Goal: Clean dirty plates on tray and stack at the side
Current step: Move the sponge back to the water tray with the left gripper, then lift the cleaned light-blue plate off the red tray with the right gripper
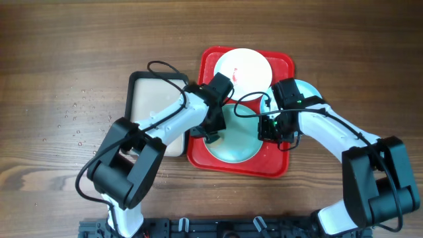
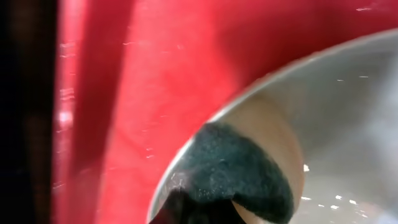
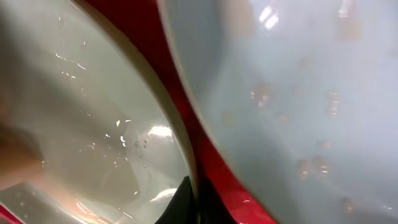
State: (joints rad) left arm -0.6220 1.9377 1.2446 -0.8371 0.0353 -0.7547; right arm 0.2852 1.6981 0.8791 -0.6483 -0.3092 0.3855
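Note:
My left gripper is at the near plate and will lift off it, to the left in the overhead view. I will release the sponge (image 2: 239, 171) there, since the beige tray's bottom is clear.
The red tray (image 1: 277, 165) holds a white plate (image 1: 243, 69) with red smears at its far end and a light turquoise plate (image 1: 238, 135) at its near end. A second turquoise plate (image 1: 310, 91) lies at the tray's right edge, partly under my right arm. My left gripper (image 1: 210, 129) is at the near plate's left rim, shut on a dark scrub sponge (image 2: 239, 171) that rests on the plate (image 2: 348, 124). My right gripper (image 1: 269, 127) is shut on that plate's right rim (image 3: 93, 124), its fingers (image 3: 196, 199) on either side of it. The wet second plate (image 3: 298, 93) lies just beyond.
A smaller beige tray with a black rim (image 1: 155, 112) stands left of the red tray, under my left arm. Water drops (image 1: 76, 122) are scattered on the wooden table further left.

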